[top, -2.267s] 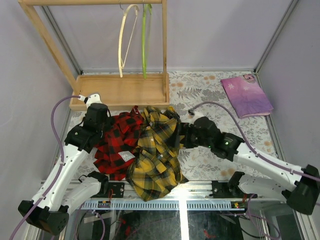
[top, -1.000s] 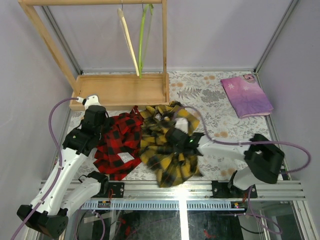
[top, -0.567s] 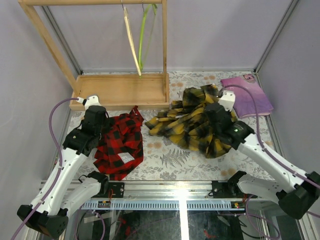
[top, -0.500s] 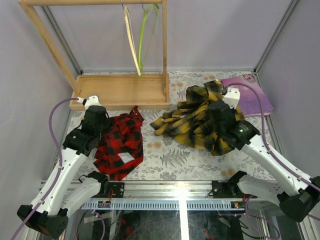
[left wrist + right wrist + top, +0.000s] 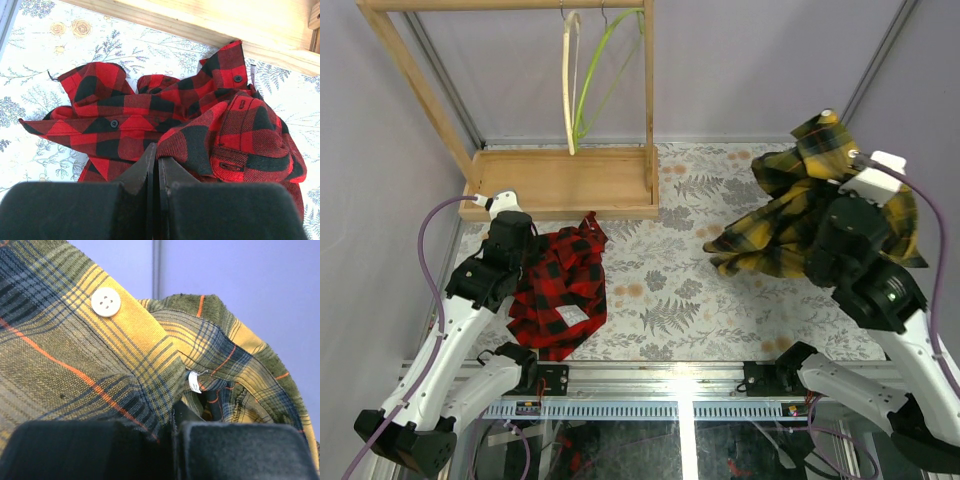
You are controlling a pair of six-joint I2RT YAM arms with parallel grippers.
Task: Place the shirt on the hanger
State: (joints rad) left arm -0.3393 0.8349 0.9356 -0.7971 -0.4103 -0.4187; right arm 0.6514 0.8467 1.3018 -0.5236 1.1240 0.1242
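Note:
The yellow shirt will go down next toward the table beside the nearby side wall, lowered by my right gripper, because that spot is clear of the red shirt and the rack.
The red-and-black plaid shirt (image 5: pixel 560 290) lies crumpled on the table at the left, a white patch showing near its lower edge. My left gripper (image 5: pixel 527 265) sits at the shirt's upper left side. In the left wrist view this gripper (image 5: pixel 158 152) is shut, with a fold of the shirt (image 5: pixel 200 125) caught at its tips. The cream hanger (image 5: pixel 567 80) hangs from the rod of the wooden rack (image 5: pixel 560 180) at the back left. My right gripper (image 5: pixel 175 412) is raised at the right, shut on the yellow-and-dark plaid shirt (image 5: pixel 800 215), which drapes over it.
A lime-green hanger (image 5: pixel 605 65) hangs beside the cream one on the same rod. The rack's base board lies just behind the red shirt. The yellow shirt hangs above the table's right side. Walls close in on both sides.
My right arm has carried the yellow plaid shirt up and to the right, away from the red shirt. Both hangers have swung on the rod. The left arm has stayed still.

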